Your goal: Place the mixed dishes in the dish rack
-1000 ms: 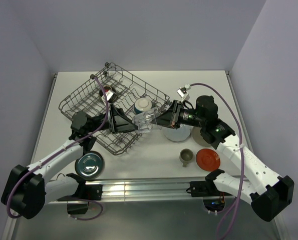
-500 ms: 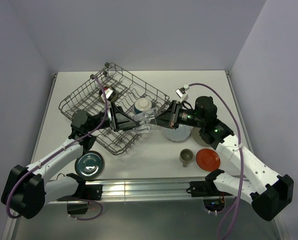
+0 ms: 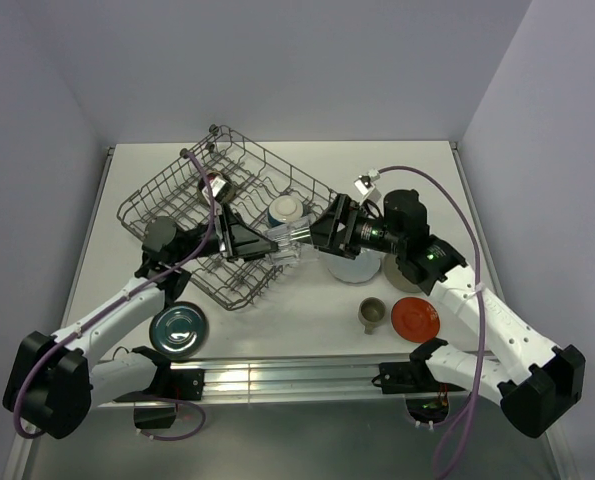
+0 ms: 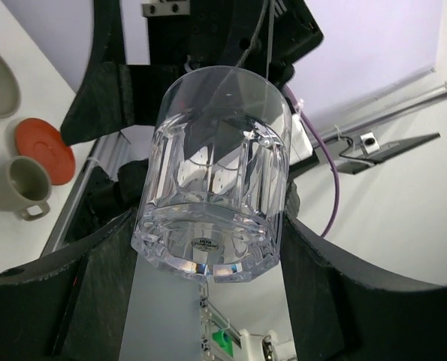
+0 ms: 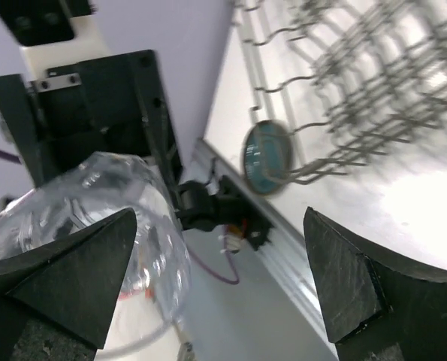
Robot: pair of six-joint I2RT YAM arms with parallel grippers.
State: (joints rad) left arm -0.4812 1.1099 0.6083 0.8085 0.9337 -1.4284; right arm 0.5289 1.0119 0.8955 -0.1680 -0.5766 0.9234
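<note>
The rack's corner beside the brown bowl is empty, so my left gripper should next swing outward and left in the top view, tip fingers-down and lower there.
The clear glass (image 3: 289, 240) hangs in the air above the middle of the dish rack's front-right edge. My left gripper (image 3: 269, 244) is shut on it; in the left wrist view both fingers press the sides of the glass (image 4: 215, 173) near its base. My right gripper (image 3: 315, 232) faces it from the right and stands open, with the glass (image 5: 80, 226) beside its left finger. A cream bowl (image 3: 285, 209) and a brown bowl (image 3: 217, 185) sit in the rack. The teal dish (image 3: 179, 330), grey mug (image 3: 372, 315), red-orange saucer (image 3: 415, 318) and pale blue plate (image 3: 355, 267) lie on the table.
The rack lies diagonally across the left and middle of the white table (image 3: 397, 180). A metal rail (image 3: 277, 378) with the arm bases runs along the near edge. Walls close in the back and both sides.
My right gripper has opened and let go of the glass. My left gripper has closed onto it, so the glass has passed from right to left. It has hardly moved.
</note>
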